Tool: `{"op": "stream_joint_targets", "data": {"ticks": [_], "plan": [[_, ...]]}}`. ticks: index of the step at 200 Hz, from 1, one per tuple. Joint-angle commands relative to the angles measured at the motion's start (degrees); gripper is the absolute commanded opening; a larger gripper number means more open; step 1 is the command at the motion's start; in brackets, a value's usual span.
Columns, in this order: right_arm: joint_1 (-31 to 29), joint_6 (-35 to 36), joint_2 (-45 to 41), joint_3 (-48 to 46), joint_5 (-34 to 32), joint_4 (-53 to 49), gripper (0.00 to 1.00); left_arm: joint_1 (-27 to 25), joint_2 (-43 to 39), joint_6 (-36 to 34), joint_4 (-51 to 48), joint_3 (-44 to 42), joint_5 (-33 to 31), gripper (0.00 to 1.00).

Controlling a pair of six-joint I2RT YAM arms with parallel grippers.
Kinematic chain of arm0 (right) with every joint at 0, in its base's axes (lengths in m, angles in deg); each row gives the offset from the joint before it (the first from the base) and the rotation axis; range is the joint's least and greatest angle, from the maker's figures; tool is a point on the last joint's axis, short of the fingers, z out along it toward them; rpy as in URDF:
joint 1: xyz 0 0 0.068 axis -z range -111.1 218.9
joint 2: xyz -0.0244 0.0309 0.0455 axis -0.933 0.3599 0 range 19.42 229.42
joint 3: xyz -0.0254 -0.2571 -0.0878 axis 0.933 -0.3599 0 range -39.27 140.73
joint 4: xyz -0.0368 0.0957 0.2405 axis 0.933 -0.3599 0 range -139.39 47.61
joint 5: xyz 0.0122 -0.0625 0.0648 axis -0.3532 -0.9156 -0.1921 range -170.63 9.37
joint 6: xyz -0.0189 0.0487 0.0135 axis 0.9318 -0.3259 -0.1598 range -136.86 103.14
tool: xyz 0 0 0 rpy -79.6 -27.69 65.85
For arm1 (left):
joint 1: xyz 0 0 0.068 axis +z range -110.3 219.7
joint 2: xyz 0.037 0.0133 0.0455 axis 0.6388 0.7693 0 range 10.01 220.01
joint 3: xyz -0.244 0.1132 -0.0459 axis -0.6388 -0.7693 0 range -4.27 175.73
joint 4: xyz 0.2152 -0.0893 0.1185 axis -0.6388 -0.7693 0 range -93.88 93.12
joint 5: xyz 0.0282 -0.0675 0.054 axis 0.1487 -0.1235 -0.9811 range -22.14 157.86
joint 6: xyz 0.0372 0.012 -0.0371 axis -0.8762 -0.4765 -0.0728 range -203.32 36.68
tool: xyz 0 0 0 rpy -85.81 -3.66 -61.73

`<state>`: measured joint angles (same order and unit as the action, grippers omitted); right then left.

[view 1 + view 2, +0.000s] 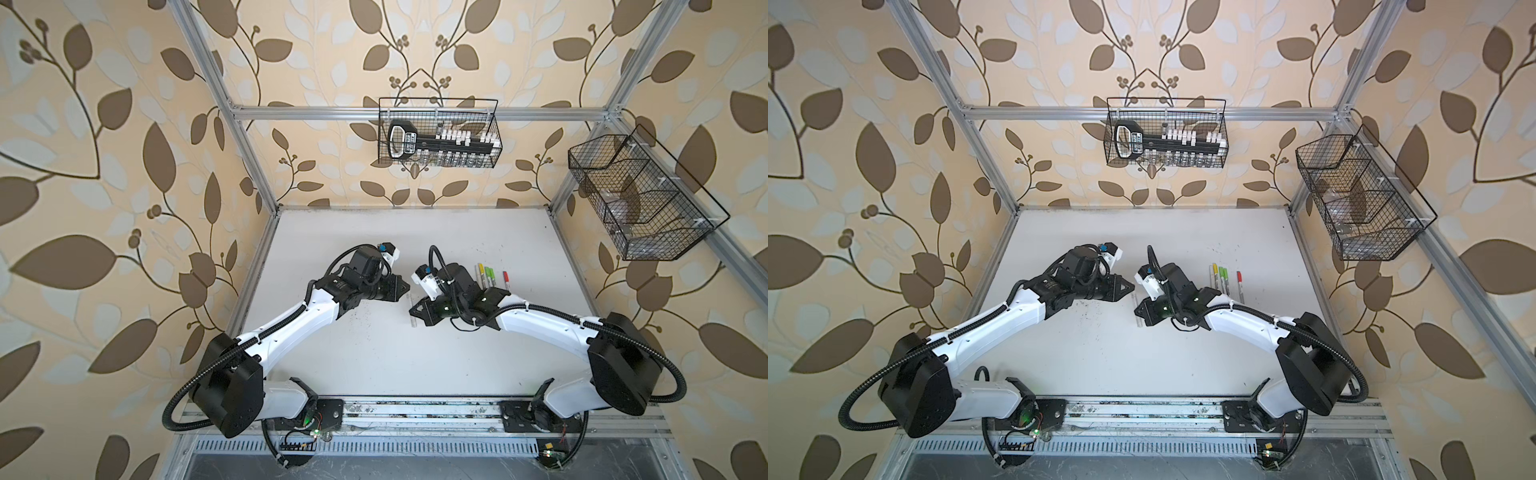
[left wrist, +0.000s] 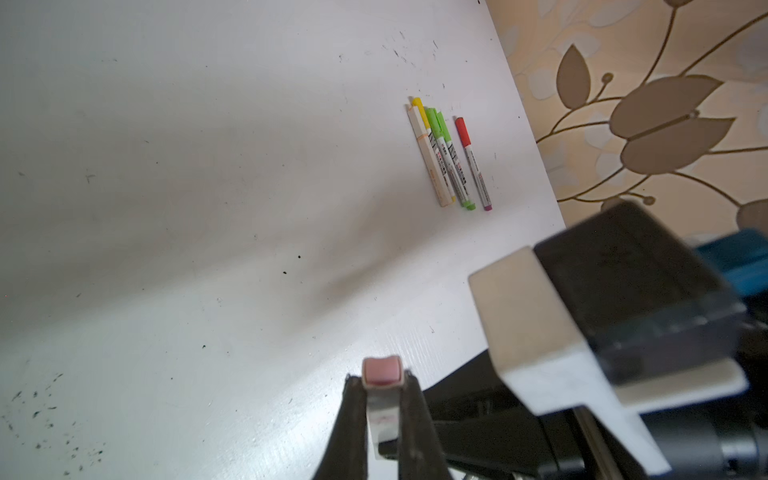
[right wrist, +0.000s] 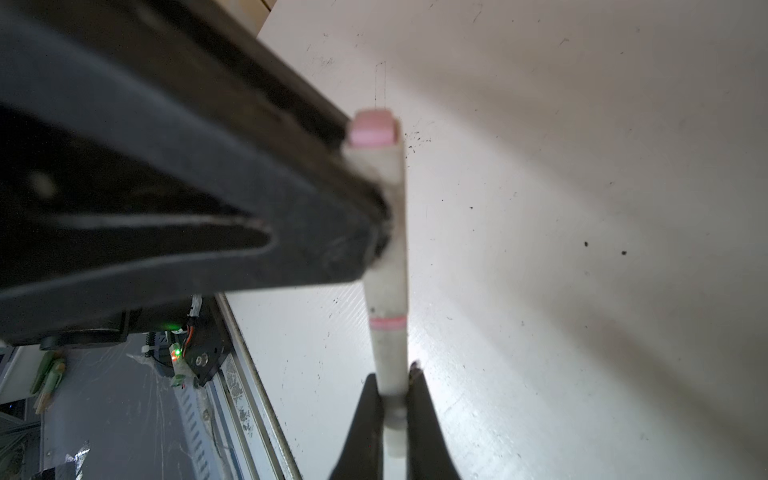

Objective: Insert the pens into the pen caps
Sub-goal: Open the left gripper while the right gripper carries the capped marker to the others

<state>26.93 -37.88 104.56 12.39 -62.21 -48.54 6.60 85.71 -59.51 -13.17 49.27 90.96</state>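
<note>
The pen will go down and outward next in my right gripper, with the fingers tilting downward, to the bare tabletop beside the capped pens, and my gripper will release it there.
A whitish translucent pen [image 3: 388, 291] with a pink ring hangs between both grippers above the white table [image 1: 374, 357]. My right gripper [image 3: 395, 374] is shut on its barrel. The left gripper [image 2: 380, 376] has its fingers against the sides of the pink-ended pen cap [image 2: 380, 371] at the pen's other end [image 3: 372, 129]. In both top views the two grippers [image 1: 409, 286] [image 1: 411, 311] meet tip to tip at mid-table, and only slivers of the pen [image 1: 1136, 324] show. Several capped pens [image 2: 446, 158] in yellow, green and red lie side by side at the right [image 1: 488, 276].
A wire basket [image 1: 438, 133] with a black tool hangs on the back wall. Another wire basket [image 1: 640, 195] hangs on the right wall. Aluminium frame posts ring the table, and a metal rail [image 1: 415, 415] carrying both arm bases runs along the front edge.
</note>
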Motion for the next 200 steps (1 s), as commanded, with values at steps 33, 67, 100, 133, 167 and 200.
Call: {"op": "stream_joint_targets", "data": {"ticks": [33,67,100,133,167,200], "plan": [[4.08,-0.95,-4.49,-5.58,-4.57,4.05,0.0,1.89,-9.06,2.51,-3.97,-1.76,2.23,0.99],[7.23,-0.65,-4.53,-6.46,-11.2,-4.31,0.0,3.38,-12.87,0.4,-7.14,-2.17,0.38,0.99],[11.56,1.36,1.03,-0.55,-21.13,-14.75,0.0,3.49,-14.63,0.48,-7.52,-4.08,0.7,0.99],[15.88,5.44,11.36,7.79,-29.03,-22.73,0.0,3.48,-15.29,1.49,-5.15,-6.34,1.4,0.99],[21.39,6.82,16.8,11.72,-29.48,-23.53,0.0,3.49,-14.62,1.67,-4.16,-6.76,2.0,0.99],[24.91,7.89,20.28,14.68,-29.97,-25.09,0.0,3.49,-14.82,1.22,-3.91,-6.87,1.49,0.99]]}}
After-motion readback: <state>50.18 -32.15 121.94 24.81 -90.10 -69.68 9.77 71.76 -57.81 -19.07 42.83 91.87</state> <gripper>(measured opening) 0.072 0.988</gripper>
